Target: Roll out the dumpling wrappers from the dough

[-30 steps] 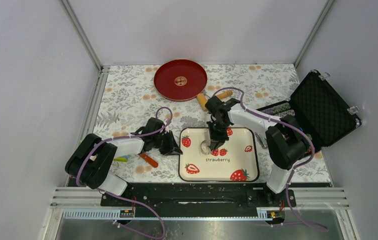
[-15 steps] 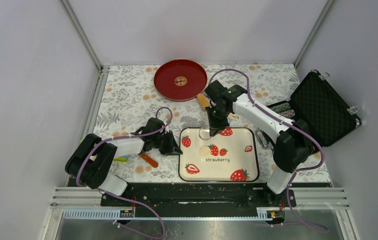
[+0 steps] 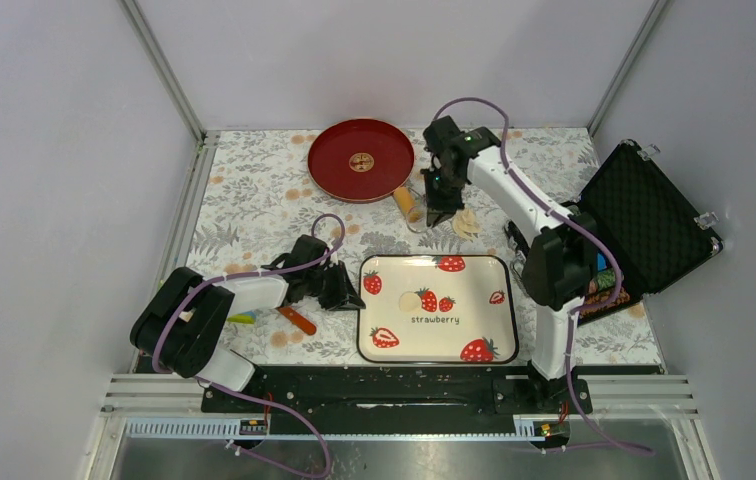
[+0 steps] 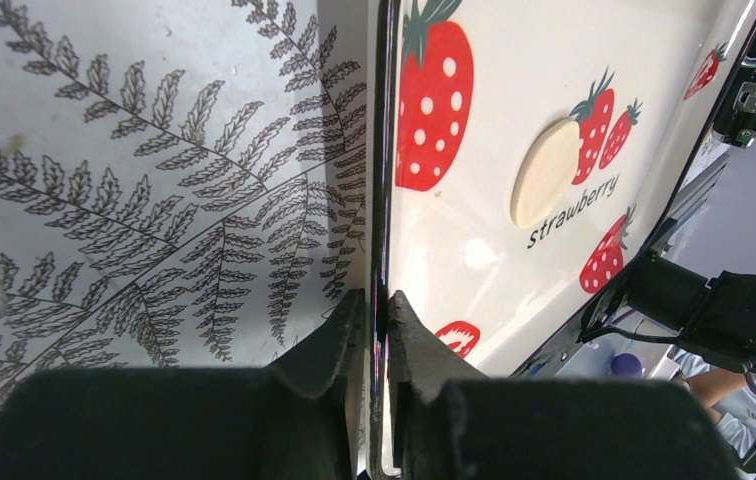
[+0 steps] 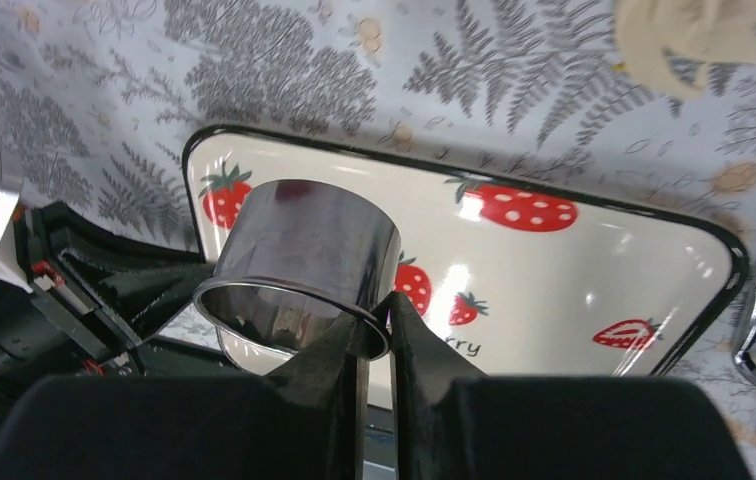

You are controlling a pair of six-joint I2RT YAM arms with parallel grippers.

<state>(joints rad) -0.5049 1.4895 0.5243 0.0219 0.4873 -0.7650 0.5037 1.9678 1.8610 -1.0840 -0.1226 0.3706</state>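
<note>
My right gripper shifts toward the scraps next, then lowers the empty cutter onto the mat (image 3: 436, 224) beside the rolling pin, since the wrapper is on the tray.
One dumpling wrapper (image 3: 410, 300) (image 4: 544, 172), a small pale round disc, lies on the strawberry tray (image 3: 454, 335) (image 4: 514, 80) (image 5: 614, 265) beside the printed strawberries. My left gripper (image 3: 345, 291) (image 4: 379, 305) is shut on the tray's left rim. My right gripper (image 3: 440, 214) (image 5: 379, 318) hangs over the mat beyond the tray's far edge, shut on the wall of a metal ring cutter (image 5: 299, 262). Leftover dough scraps (image 3: 466, 223) (image 5: 689, 35) lie on the mat just right of it.
A wooden rolling pin (image 3: 406, 203) lies on the mat left of the right gripper, below the red plate (image 3: 361, 160). An open black case (image 3: 644, 215) stands at the right. An orange-handled tool (image 3: 297, 320) lies beside the left arm.
My right gripper has lifted the ring cutter off the tray and carried it away over the far edge to the mat. The cut round stays on the tray. The left arm has not moved.
</note>
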